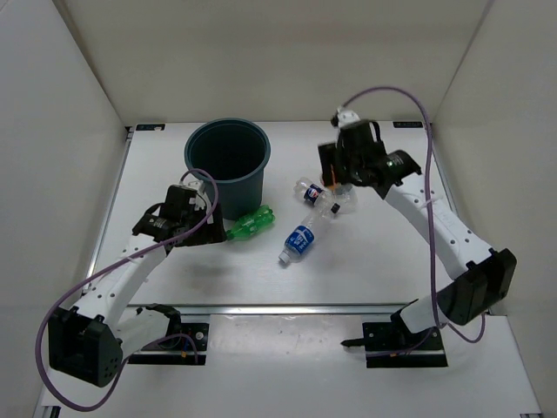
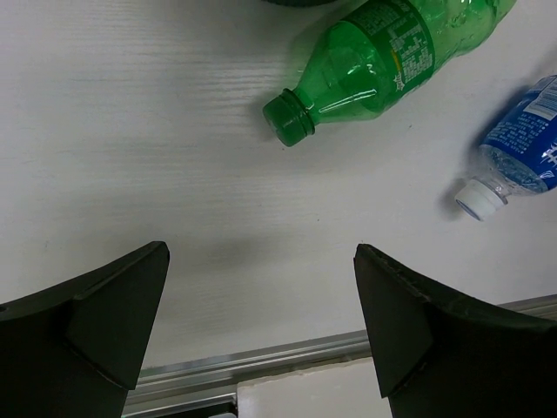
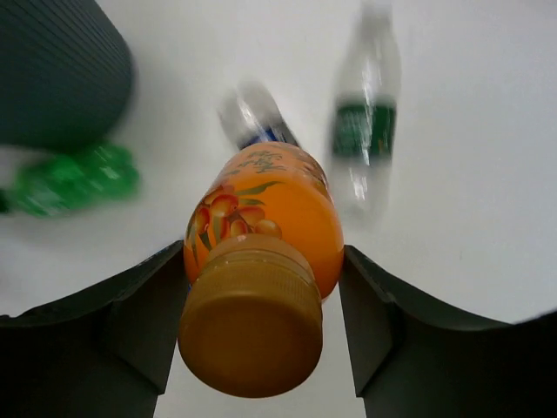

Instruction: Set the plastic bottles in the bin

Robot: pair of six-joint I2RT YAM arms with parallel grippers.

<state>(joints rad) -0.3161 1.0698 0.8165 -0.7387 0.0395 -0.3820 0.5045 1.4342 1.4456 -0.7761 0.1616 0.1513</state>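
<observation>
I will lift the short orange bottle (image 3: 261, 235) across with my right gripper, over the opening of the dark teal bin, because the bin's rim is well above the table.
The dark teal bin (image 1: 226, 161) stands at the back left. My right gripper (image 1: 335, 183) is shut on the short orange bottle (image 3: 261, 235) and holds it off the table, cap toward the camera. Below it lie a clear bottle with a green label (image 3: 365, 131) and a clear bottle with a white-and-dark label (image 1: 312, 192). The green bottle (image 1: 251, 224) lies by the bin's base, and the blue-label bottle (image 1: 298, 241) lies to its right. My left gripper (image 1: 207, 233) is open and empty, just short of the green bottle's cap (image 2: 289, 117).
White walls close in the table on the left, back and right. An aluminium rail (image 1: 287, 307) runs along the near edge, and it shows between my left fingers in the left wrist view (image 2: 261, 357). The bin's side shows in the right wrist view (image 3: 61, 70).
</observation>
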